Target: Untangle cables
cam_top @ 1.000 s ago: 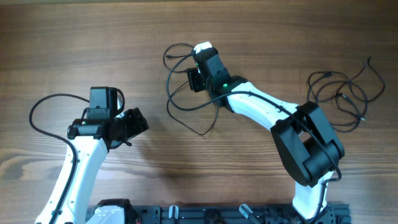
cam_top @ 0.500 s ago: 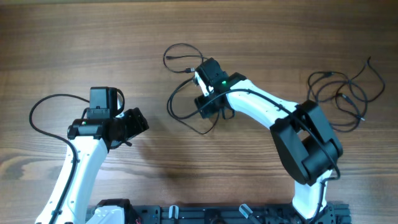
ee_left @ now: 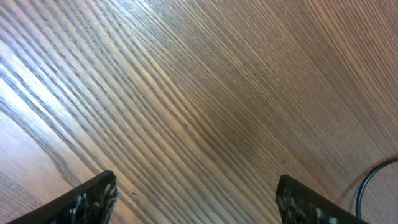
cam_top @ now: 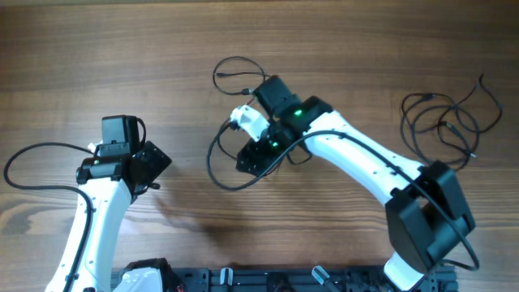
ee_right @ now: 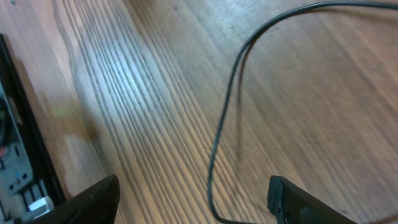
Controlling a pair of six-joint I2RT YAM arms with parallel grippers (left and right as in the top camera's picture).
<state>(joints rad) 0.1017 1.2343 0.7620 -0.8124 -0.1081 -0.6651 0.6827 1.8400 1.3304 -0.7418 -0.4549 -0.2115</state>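
Observation:
My right gripper moves down onto a thin cable piece point(ee_right: 211, 177) below and closes there next, since that piece still lies beneath the gap between the open fingers.
One group of thin black cables point(cam_top: 217, 159) lies in loose loops at the table's middle, with a smaller loop point(cam_top: 231, 66) further back. My right gripper point(cam_top: 250, 156) hangs over these loops. In the right wrist view it is open point(ee_right: 193, 199), and one thin cable point(ee_right: 217, 149) runs on the wood between its fingers, not pinched. A second tangle of cables point(cam_top: 442, 122) lies at the far right. My left gripper point(cam_top: 160, 161) is open and empty point(ee_left: 196, 199) over bare wood, left of the middle loops. A black cable arc point(ee_left: 373, 180) shows at that view's lower right edge.
The table is brown wood point(cam_top: 122, 49). The left arm's own thicker black cable point(cam_top: 32, 154) loops out to the left. A black rail point(cam_top: 276, 280) runs along the front edge between the arm bases.
My right gripper has swung from the back toward the front left, and the middle cable loops have stayed about where they were. My left arm has drawn back to the left.

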